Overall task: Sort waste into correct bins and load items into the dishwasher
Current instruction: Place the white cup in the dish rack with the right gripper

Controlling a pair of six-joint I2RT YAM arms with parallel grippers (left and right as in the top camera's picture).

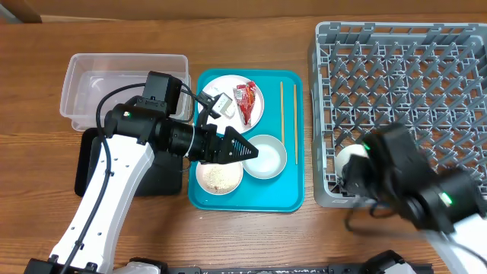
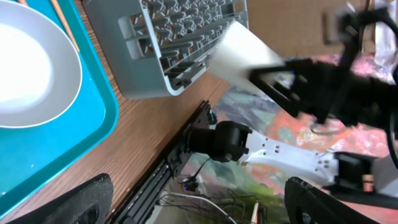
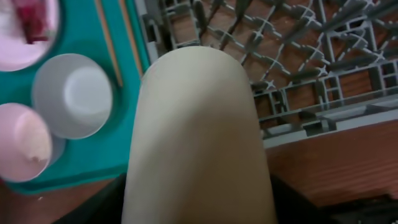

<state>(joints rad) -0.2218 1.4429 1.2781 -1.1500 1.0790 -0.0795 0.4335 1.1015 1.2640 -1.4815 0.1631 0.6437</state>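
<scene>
The right gripper will lower the pale cup into the rack's near corner (image 1: 340, 173) beside the teal tray next, because the cup is above the rack's rim.
My right gripper (image 1: 364, 169) is shut on a pale cup (image 1: 350, 156) at the front-left corner of the grey dish rack (image 1: 403, 91); the cup (image 3: 199, 137) fills the right wrist view above the rack's edge (image 3: 292, 56). My left gripper (image 1: 245, 148) is open and empty over the teal tray, beside the white bowl (image 1: 266, 156); its fingers (image 2: 205, 205) are wide apart. A small bowl with rice scraps (image 1: 219, 176) lies under it. The large plate (image 1: 228, 90) holds a red wrapper (image 1: 246, 101) and a white tissue (image 1: 219, 103). Two chopsticks (image 1: 282, 110) lie on the tray's right side.
The teal tray (image 1: 251, 199) sits between the arms. The clear tub (image 1: 125, 84) stands at the far left, and the black tray (image 1: 87, 167) lies in front of it, partly under my left arm. The rack's wall (image 2: 155, 68) stands close to the teal tray's right edge.
</scene>
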